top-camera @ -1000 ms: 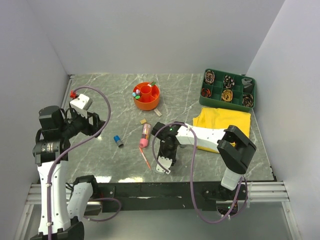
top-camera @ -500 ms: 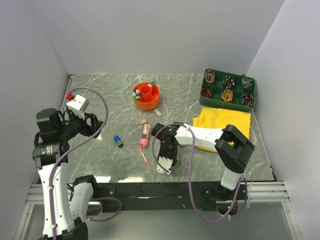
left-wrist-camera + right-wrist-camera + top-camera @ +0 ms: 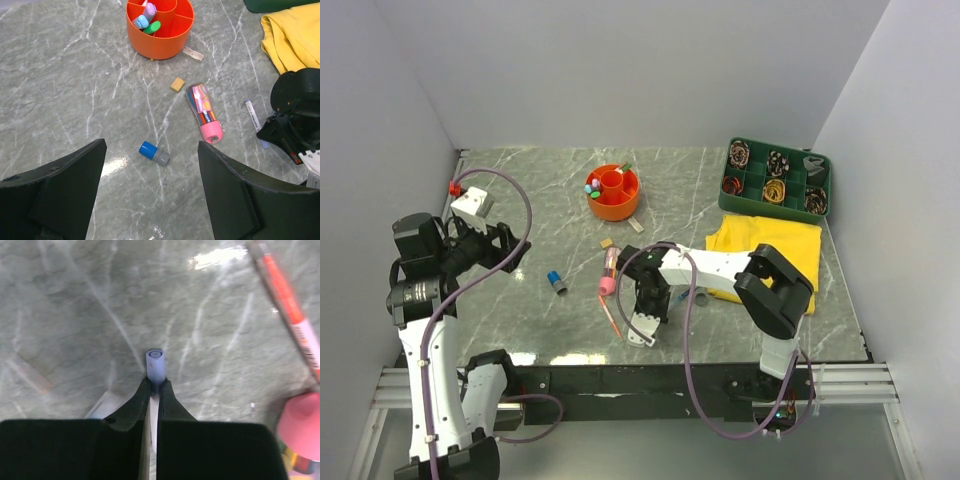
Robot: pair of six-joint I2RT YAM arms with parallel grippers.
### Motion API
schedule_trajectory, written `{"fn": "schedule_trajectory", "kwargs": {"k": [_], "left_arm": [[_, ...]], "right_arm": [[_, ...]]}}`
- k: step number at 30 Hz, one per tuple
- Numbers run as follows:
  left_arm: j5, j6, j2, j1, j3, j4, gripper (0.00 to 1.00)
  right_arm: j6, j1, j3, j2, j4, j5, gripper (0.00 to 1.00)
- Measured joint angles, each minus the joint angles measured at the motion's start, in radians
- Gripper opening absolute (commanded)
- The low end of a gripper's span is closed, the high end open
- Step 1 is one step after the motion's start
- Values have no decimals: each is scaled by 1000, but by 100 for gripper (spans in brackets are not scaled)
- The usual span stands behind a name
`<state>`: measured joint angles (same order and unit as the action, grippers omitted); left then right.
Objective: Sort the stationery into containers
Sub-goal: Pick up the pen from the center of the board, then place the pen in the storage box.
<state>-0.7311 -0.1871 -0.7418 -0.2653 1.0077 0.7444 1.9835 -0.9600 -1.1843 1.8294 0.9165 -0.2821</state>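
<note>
I should next raise my right gripper outward, tilt the white pen upright, then lower and release it in the far section of the organiser [image 3: 614, 192], since the organiser already holds markers.
My right gripper [image 3: 155, 386] is shut on a thin white pen just behind its pale blue cap [image 3: 154, 362], low over the table. From above, it [image 3: 642, 320] sits beside a red pen [image 3: 612, 318]. The pink tube [image 3: 609, 270] lies just beyond it. In the left wrist view a thin white pen [image 3: 255, 122] reaches the right gripper. My left gripper [image 3: 150, 192] hangs open and holds nothing, above a blue cap [image 3: 153, 153]. The orange organiser [image 3: 614, 192] holds a few markers. The green tray [image 3: 778, 178] stands at the back right.
A yellow cloth [image 3: 765, 250] lies behind the right arm. A small tan eraser [image 3: 176, 84] and a white one [image 3: 193, 54] lie between the organiser and the pink tube [image 3: 205, 114]. White walls close in the table on three sides.
The right gripper has closed on the white pen and shifted a little to the left. The left arm has drawn slightly back and left, still open.
</note>
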Motion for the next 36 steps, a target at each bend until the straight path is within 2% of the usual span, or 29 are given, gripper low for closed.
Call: {"fn": "schedule_trajectory", "kwargs": {"k": [3,7,10,13,16,22,25,30,36], "left_arm": [[-7,-1,-6,-1,0,0,80],[-18,4,-12,-2,0,-13,80],[-32,14,-29,-2,10,-24,80],[-46,15,-58,-2,36,-25,80],[-70,15,-83,-3,58,-35,80],[-118,51,-114,-4,56,-98,78],[-154,61,-128,-14,51,-113,79],[-192,46,-159,-32,51,-101,79],[-229,30,-174,-96,51,-59,79]], "right_arm": [[1,-2,-37,10,5,-31,0],[-19,-3,-202,13,-4,-110,0],[-114,-2,-347,4,-114,-175,0],[-278,15,-463,-14,-230,-238,0],[-516,68,-552,-31,-357,-311,0],[-1305,341,-604,-42,-839,-439,0],[-1568,444,-600,-24,-1060,-461,0],[-1847,484,-603,64,-1329,-479,0],[-2101,510,-743,300,-1488,-446,0]]}}
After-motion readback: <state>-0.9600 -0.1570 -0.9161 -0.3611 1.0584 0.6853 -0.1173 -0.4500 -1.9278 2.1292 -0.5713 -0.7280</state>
